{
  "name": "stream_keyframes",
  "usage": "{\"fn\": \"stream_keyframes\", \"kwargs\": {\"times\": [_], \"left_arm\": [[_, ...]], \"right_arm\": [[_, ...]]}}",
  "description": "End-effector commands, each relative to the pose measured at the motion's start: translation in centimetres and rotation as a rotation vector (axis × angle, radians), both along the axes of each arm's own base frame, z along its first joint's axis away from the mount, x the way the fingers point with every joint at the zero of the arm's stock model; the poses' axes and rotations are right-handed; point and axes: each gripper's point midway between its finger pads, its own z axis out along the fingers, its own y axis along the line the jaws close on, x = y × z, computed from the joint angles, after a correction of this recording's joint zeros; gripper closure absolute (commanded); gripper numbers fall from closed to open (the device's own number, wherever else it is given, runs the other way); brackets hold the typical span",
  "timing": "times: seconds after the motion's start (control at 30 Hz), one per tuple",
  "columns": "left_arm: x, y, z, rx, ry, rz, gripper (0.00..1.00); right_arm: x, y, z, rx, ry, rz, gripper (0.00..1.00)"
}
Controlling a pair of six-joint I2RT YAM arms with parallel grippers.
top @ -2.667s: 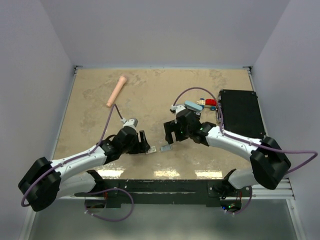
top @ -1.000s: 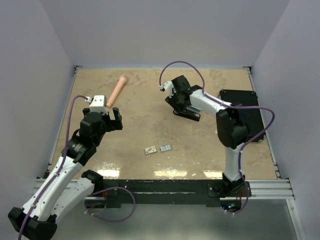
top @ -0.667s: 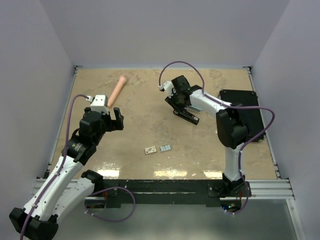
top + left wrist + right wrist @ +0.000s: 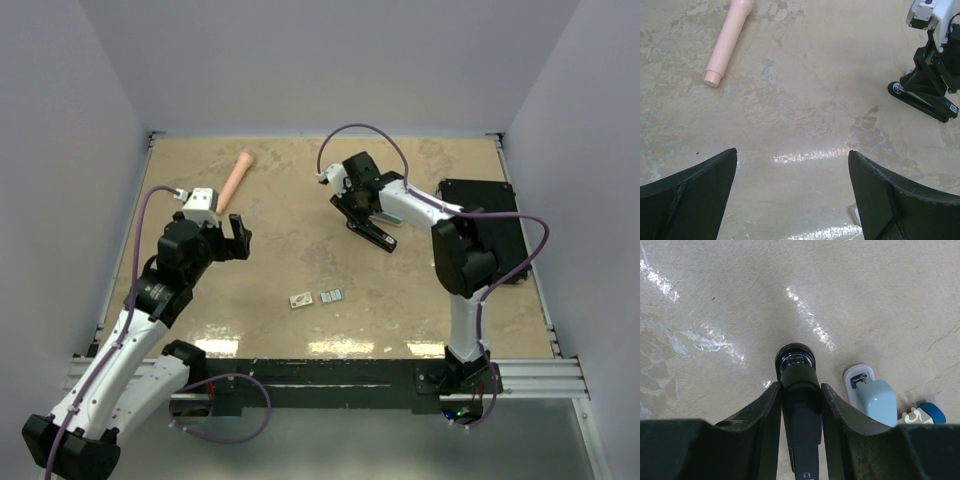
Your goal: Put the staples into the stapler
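Note:
The rounded end of the black stapler's base lies uncovered, so my left gripper tilts and swings across to the right in the top view onto it next.
The staples lie at the table's near middle: a tiny white box with reddish print point(image 4: 300, 299) and a grey-blue tray point(image 4: 331, 295) beside it. At the far middle a black stapler point(image 4: 373, 233) rests on the table. My right gripper point(image 4: 366, 212) is shut on its sides. In the right wrist view the black stapler point(image 4: 799, 390) fills the gap of the right gripper point(image 4: 801, 386), with both fingers against it. My left gripper point(image 4: 235, 238) hovers open and empty above the table's left side, far from the staples. In the left wrist view, the left gripper point(image 4: 792, 151) holds nothing.
A light blue stapler point(image 4: 872, 397) lies just right of the black one. A pink cylinder point(image 4: 233, 180) lies at the far left. A black box point(image 4: 482, 225) sits at the right edge. Small blue and white items point(image 4: 925, 413) are beside the blue stapler.
The right gripper's jaws have narrowed onto the black stapler, which has turned slightly. The left gripper has moved well up and toward the far left, still open.

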Motion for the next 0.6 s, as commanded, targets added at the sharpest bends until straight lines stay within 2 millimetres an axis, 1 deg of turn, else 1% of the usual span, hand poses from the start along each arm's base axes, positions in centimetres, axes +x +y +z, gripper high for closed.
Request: {"fn": "stream_keyframes", "kwargs": {"times": [0.0, 0.1, 0.13, 0.17, 0.2, 0.23, 0.27, 0.3, 0.33, 0.37, 0.4, 0.43, 0.47, 0.5, 0.53, 0.57], "left_arm": [[0.3, -0.8, 0.2, -0.009, -0.025, -0.059, 0.03], [0.2, -1.7, 0.4, -0.028, -0.033, -0.107, 0.03], [0.1, -2.0, 0.3, -0.032, -0.033, -0.124, 0.03], [0.0, -2.5, 0.3, -0.044, -0.034, -0.152, 0.03], [0.1, -2.8, 0.6, -0.050, -0.048, -0.170, 0.03], [-0.1, -3.2, 0.4, -0.059, -0.047, -0.195, 0.02], [-0.2, -3.4, 0.6, -0.074, -0.055, -0.204, 0.02], [-0.1, -3.9, 1.1, -0.107, -0.067, -0.211, 0.02], [-0.2, -4.4, 1.0, -0.132, -0.068, -0.235, 0.02], [-0.2, -4.8, 1.2, -0.159, -0.073, -0.244, 0.03], [0.0, -5.3, 1.8, -0.215, -0.087, -0.243, 0.03], [-0.2, -5.9, 1.5, -0.252, -0.076, -0.262, 0.04], [-0.1, -6.4, 1.3, -0.285, -0.070, -0.273, 0.05], [0.2, -7.3, 2.7, -0.351, -0.119, -0.296, 0.06], [-0.3, -8.2, 1.5, -0.380, -0.098, -0.351, 0.06], [-0.3, -9.0, 1.3, -0.403, -0.102, -0.388, 0.06]], "right_arm": [[-1.1, 1.4, 1.1, 0.023, -0.020, 0.072, 1.00], [-1.1, 2.8, 3.7, 0.095, -0.089, 0.105, 1.00], [-1.4, 3.0, 4.0, 0.111, -0.092, 0.114, 1.00], [-1.6, 3.4, 5.7, 0.147, -0.122, 0.121, 1.00], [-1.5, 3.8, 6.4, 0.169, -0.146, 0.130, 1.00], [-1.9, 4.0, 6.8, 0.186, -0.155, 0.135, 1.00], [-2.2, 4.3, 8.3, 0.217, -0.183, 0.150, 1.00], [-2.2, 4.7, 9.2, 0.243, -0.215, 0.157, 1.00], [-2.6, 4.7, 9.3, 0.253, -0.220, 0.162, 1.00], [-2.9, 5.0, 9.8, 0.274, -0.231, 0.169, 1.00], [-3.0, 5.4, 11.5, 0.311, -0.278, 0.181, 1.00], [-3.5, 5.3, 11.3, 0.320, -0.276, 0.185, 1.00], [-3.7, 5.4, 11.9, 0.340, -0.291, 0.192, 1.00], [-4.1, 5.9, 13.4, 0.381, -0.326, 0.227, 1.00], [-4.6, 5.9, 13.1, 0.391, -0.325, 0.240, 1.00], [-5.0, 6.0, 13.4, 0.407, -0.332, 0.259, 1.00]]}}
